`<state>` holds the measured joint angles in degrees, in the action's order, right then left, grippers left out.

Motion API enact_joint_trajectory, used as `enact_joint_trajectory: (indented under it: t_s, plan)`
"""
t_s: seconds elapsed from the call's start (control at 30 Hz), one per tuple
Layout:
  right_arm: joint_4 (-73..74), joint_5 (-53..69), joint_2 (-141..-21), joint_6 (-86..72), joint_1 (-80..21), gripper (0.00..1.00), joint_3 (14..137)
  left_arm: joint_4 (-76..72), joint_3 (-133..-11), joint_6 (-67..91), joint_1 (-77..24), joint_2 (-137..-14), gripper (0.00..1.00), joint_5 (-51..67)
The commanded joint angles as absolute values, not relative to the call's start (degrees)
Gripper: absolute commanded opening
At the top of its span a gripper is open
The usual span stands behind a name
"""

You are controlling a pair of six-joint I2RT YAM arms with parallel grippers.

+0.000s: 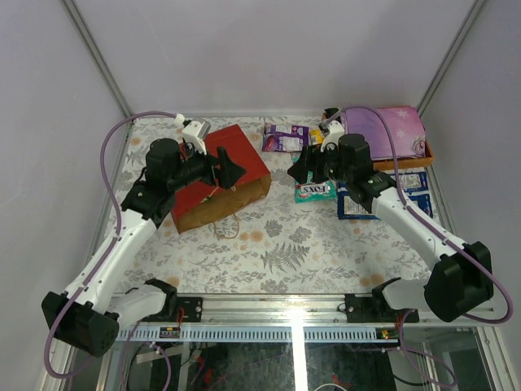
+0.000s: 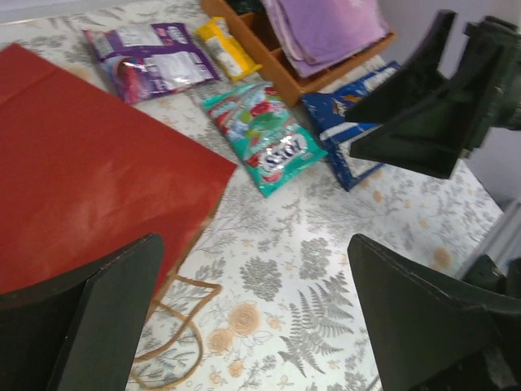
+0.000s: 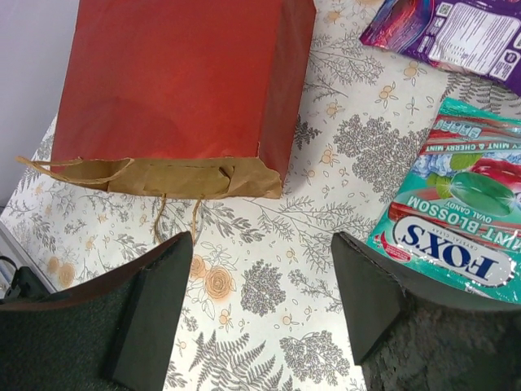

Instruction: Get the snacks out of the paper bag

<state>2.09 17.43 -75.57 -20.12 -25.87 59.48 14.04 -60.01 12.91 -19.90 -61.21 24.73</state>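
To get onto the upper rim's middle point(image 1: 219, 194) point(image 2: 173, 266), my left gripper needs to lower, tipping its fingers downward, since the red top panel hangs low over the bag's opening.
The red paper bag point(image 1: 244, 155) lies flat at the back left, its brown mouth point(image 3: 171, 177) facing the table's middle and its loop handle point(image 2: 175, 326) on the cloth. Snacks lie outside it: a purple packet point(image 1: 285, 137), a teal FOX'S packet point(image 1: 313, 191), blue-and-white packs point(image 1: 407, 191) and a yellow packet point(image 2: 228, 47) beside the tray. My left gripper point(image 1: 236, 169) hovers open over the bag's right edge point(image 2: 89, 179), with nothing between its fingers. My right gripper point(image 1: 297, 169) is open and empty just left of the teal packet point(image 3: 456, 220).
An orange-brown wooden tray point(image 1: 427, 153) with a folded purple cloth point(image 1: 383, 129) stands at the back right. Grey walls close in the table on three sides. Between the two grippers there is flowered tablecloth point(image 1: 277, 236).
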Motion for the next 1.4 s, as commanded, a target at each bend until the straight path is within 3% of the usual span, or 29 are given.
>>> enact_joint_trajectory:
  t_s: [0.0,0.07,0.23,0.87,0.93,1.03,1.07,1.23,1.37]
  plan:
    - [0.87,16.61,-73.43,-19.98,-25.87,0.77,59.39,13.81,-59.85,8.42,-20.13,-59.98,0.96,17.83]
    - [1.09,16.61,-73.48,-19.75,-25.89,0.77,59.42,16.02,-60.56,6.34,-20.19,-60.45,0.96,17.55]
    - [0.92,17.54,-73.50,-19.91,-25.91,0.77,59.17,20.08,-61.60,3.85,-20.37,-63.09,0.86,22.02]
    - [1.21,18.83,-72.41,-19.50,-25.88,0.77,57.88,27.48,-60.28,0.26,-25.56,-67.85,0.53,8.97]
    - [1.10,18.97,-72.34,-19.62,-25.93,0.77,57.71,27.58,-60.68,0.32,-25.60,-68.02,0.42,8.91]
    - [1.12,19.16,-72.14,-19.77,-25.85,0.77,57.52,27.88,-61.41,1.44,-25.58,-68.69,0.05,5.96]
    - [1.14,19.17,-72.08,-19.79,-25.84,0.77,57.40,28.19,-61.90,1.94,-25.53,-69.03,0.00,4.55]
    - [-0.03,17.20,-71.50,-21.53,-25.88,0.77,55.29,29.10,-65.41,4.18,-25.62,-70.74,0.00,-0.49]
    - [-10.44,15.88,-69.24,-32.48,-26.84,0.77,46.39,29.44,-70.42,6.50,-25.53,-72.41,0.00,-4.62]
